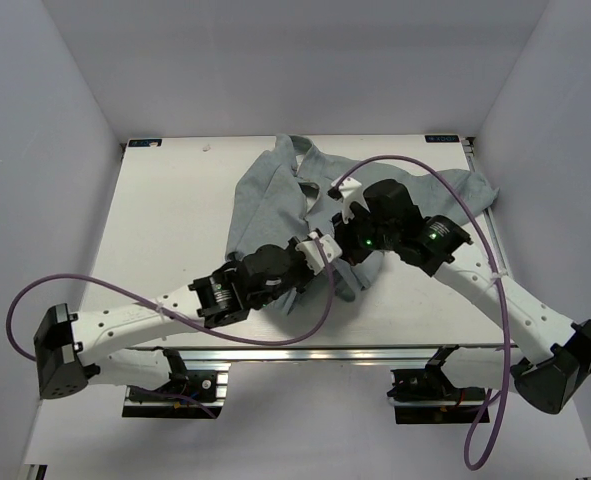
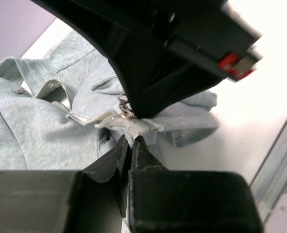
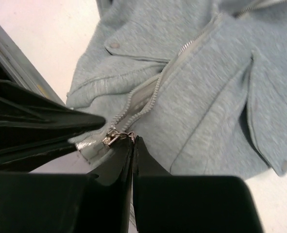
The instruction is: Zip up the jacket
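I will next pull my left gripper back toward the front bar while it is still shut, the jacket's hem strip will slip out of it, and only then will I open it, while my right gripper has the pull of the slider.
The grey-green fleece jacket lies spread on the white table, collar toward the back. Its silver zipper slider sits near the bottom hem, and the two rows of teeth part just above it. My right gripper is shut on the zipper pull; in the top view my right gripper is over the jacket's hem. My left gripper is shut on the pale hem strip just below the slider; in the top view my left gripper nearly touches the right one.
The table's metal front rail runs just in front of the hem. Purple cables loop over both arms. White walls enclose the table on the left, right and back. A flap pocket lies right of the zipper.
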Robot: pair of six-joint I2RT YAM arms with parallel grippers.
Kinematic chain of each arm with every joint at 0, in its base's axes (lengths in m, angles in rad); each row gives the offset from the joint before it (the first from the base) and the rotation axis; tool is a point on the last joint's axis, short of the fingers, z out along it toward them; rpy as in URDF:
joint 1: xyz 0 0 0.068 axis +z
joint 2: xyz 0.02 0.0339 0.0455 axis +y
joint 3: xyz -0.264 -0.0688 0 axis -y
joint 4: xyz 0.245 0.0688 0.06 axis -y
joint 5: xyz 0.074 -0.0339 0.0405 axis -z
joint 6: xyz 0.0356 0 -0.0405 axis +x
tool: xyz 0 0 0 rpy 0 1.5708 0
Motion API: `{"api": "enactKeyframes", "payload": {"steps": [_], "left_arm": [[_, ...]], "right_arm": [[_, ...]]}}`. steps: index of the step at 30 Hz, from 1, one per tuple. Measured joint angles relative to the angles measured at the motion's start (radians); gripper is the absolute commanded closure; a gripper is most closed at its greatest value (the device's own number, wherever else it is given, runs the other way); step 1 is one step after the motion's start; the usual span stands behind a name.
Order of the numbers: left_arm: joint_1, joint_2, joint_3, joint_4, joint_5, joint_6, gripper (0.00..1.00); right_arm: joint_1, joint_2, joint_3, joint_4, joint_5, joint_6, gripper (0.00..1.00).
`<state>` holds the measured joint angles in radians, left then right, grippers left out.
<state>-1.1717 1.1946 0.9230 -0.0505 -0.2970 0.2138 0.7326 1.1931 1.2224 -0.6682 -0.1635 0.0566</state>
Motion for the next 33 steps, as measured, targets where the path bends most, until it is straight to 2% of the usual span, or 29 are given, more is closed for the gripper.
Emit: {"api": "enactKeyframes", "payload": {"steps": [6, 14, 20, 22, 27, 30, 33], "left_arm": [[0.004, -0.089, -0.019, -0.056, 0.001, -0.092, 1.0], [0.005, -0.129, -0.025, -0.177, 0.0, -0.216, 1.0], [0.03, -0.141, -0.035, -0.272, -0.014, -0.398, 1.0], [0.04, -0.168, -0.058, -0.296, -0.017, -0.481, 1.0], [-0.026, -0.331, -0.121, -0.482, 0.158, -0.722, 1.0], [-0.026, -0.405, -0.145, -0.543, 0.182, -0.822, 1.0], [-0.026, -0.439, -0.161, -0.57, 0.188, -0.885, 1.0]], "right_arm": [[0.017, 0.056, 0.01, 0.077, 0.016, -0.029, 1.0], [0.007, 0.224, 0.051, 0.121, 0.15, -0.096, 1.0], [-0.04, 0.367, 0.16, 0.132, 0.061, -0.109, 1.0], [-0.064, 0.437, 0.23, 0.133, 0.047, -0.124, 1.0], [-0.258, 0.682, 0.427, 0.318, 0.274, -0.178, 1.0], [-0.343, 0.715, 0.43, 0.358, 0.348, -0.209, 1.0], [-0.351, 0.674, 0.384, 0.399, 0.325, -0.243, 1.0]]}}
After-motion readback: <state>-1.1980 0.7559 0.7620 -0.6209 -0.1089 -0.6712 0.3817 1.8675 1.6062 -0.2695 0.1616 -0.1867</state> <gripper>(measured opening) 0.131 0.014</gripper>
